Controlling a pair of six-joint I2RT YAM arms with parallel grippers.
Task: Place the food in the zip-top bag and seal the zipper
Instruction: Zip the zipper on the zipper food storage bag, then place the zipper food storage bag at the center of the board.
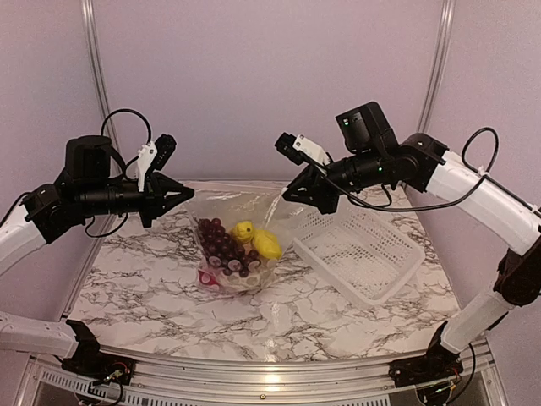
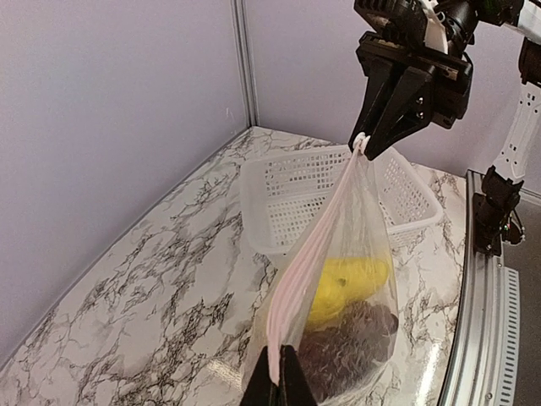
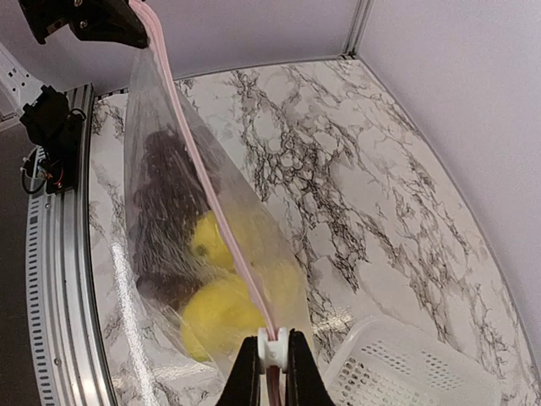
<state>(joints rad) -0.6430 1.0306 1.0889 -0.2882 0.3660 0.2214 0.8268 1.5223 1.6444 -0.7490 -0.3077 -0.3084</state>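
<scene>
The pink zipper runs as one line to the slider (image 1: 285, 195) (image 3: 272, 348), so the robot's right gripper should next move slightly toward the basket, away from the left gripper, and then open.
The clear zip-top bag (image 1: 239, 213) hangs stretched between both grippers above the marble table. Inside lie the food pieces: a dark purple grape bunch (image 1: 222, 246), two yellow pieces (image 1: 267, 244) and a red piece (image 1: 209, 277) at the bottom. The pink zipper (image 2: 314, 247) runs straight from one gripper to the other. My left gripper (image 2: 283, 382) is shut on the zipper's left end. My right gripper (image 3: 272, 365) is shut on the small white slider at the zipper's (image 3: 199, 162) right end. The cauliflower and orange fruit do not show.
A white lattice basket (image 1: 362, 247) lies tilted on the table right of the bag, just under the right gripper (image 1: 286, 200). Purple walls with metal posts close in the back and sides. A metal rail (image 1: 270, 372) runs along the near edge.
</scene>
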